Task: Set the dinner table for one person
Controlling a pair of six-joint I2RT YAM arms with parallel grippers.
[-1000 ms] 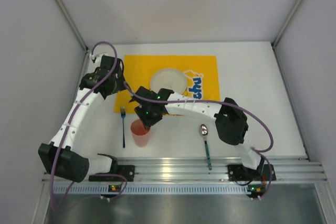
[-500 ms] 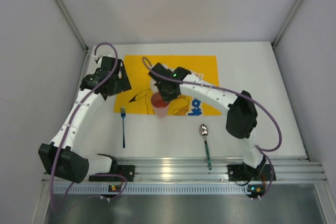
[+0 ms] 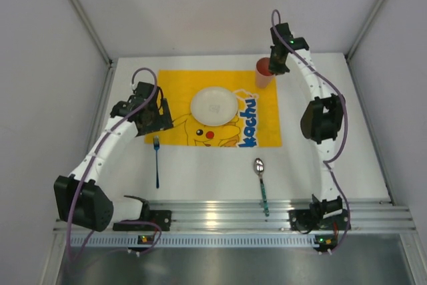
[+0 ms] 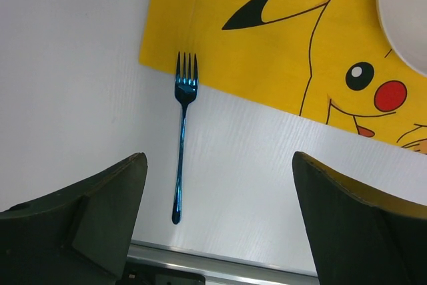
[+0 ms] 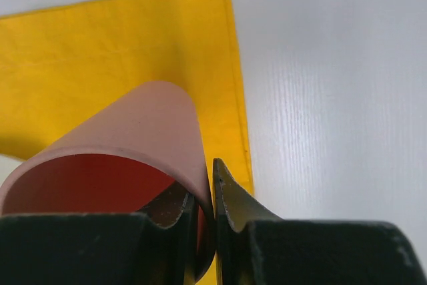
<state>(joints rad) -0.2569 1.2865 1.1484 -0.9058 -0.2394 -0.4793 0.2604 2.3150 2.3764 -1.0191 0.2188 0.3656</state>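
The blue fork's handle [image 3: 157, 157] [image 4: 182, 126] just behind the fork's head lies below and back from my left gripper's fingers, so I should next lower the gripper and draw it back onto that spot.
My right gripper [image 3: 272, 70] is shut on the rim of a pink-red cup [image 3: 264, 73], one finger inside and one outside, at the far right corner of the yellow placemat [image 3: 180, 88]. In the right wrist view the cup [image 5: 133, 138] fills the lower left over the placemat's corner [image 5: 223, 31]. My left gripper [image 3: 155, 117] is open and empty above the placemat's left edge. A blue fork [image 3: 157, 161] lies on the white dinner table [image 3: 320, 165] in front of the placemat's left end, also in the left wrist view [image 4: 181, 131]. A white plate [image 3: 214, 105] sits on the placemat. A spoon [image 3: 261, 181] lies at the front right.
An aluminium rail [image 3: 227, 213] runs along the table's near edge. Grey walls close in the table on the left, right and back. The plate's rim shows at the top right of the left wrist view [image 4: 400, 25].
My right gripper carried the cup from the front of the table, over the plate, to the placemat's far right corner. The left gripper mainly moved lower.
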